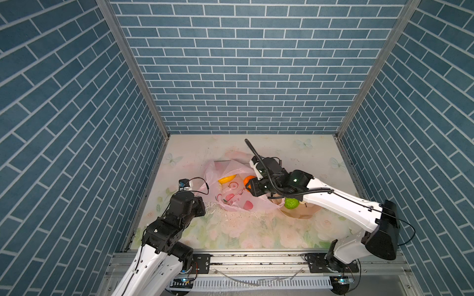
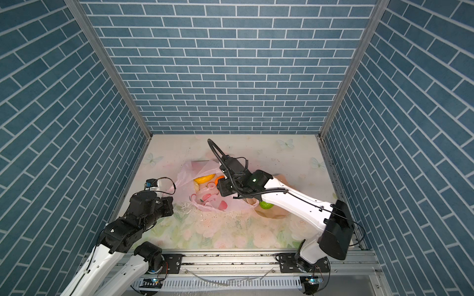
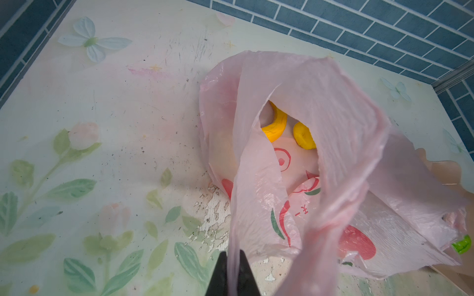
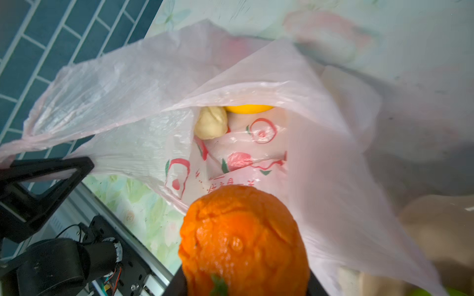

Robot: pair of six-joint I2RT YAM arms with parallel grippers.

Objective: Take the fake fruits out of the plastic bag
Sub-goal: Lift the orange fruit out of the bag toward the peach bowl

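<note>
Fruit already rests in the bowl beside the green ball (image 1: 291, 203). So my right gripper will carry the orange away from the bag (image 1: 230, 194) and down in there to let go of it.
The pale pink plastic bag (image 1: 230, 194) (image 2: 205, 197) lies in the middle of the table with its mouth held open. My left gripper (image 3: 233, 258) is shut on one strip of the bag's rim (image 3: 256, 179) and holds it up. My right gripper (image 4: 243, 284) is shut on the orange (image 4: 243, 238) (image 1: 249, 180) (image 2: 220, 180) at the bag's mouth. Inside the bag lie a yellow banana (image 3: 275, 125) (image 1: 227, 178), a round yellow fruit (image 3: 304, 135) and a cream-white lump (image 4: 211, 122). A bumpy green ball (image 1: 291, 203) (image 2: 265, 205) rests in the bowl.
A peach-coloured scalloped bowl (image 1: 305, 214) (image 2: 278, 214) stands right of the bag, partly under the right arm. The table has a floral cover (image 1: 230, 230) and blue brick walls on three sides. A metal rail (image 1: 256, 258) runs along the front edge.
</note>
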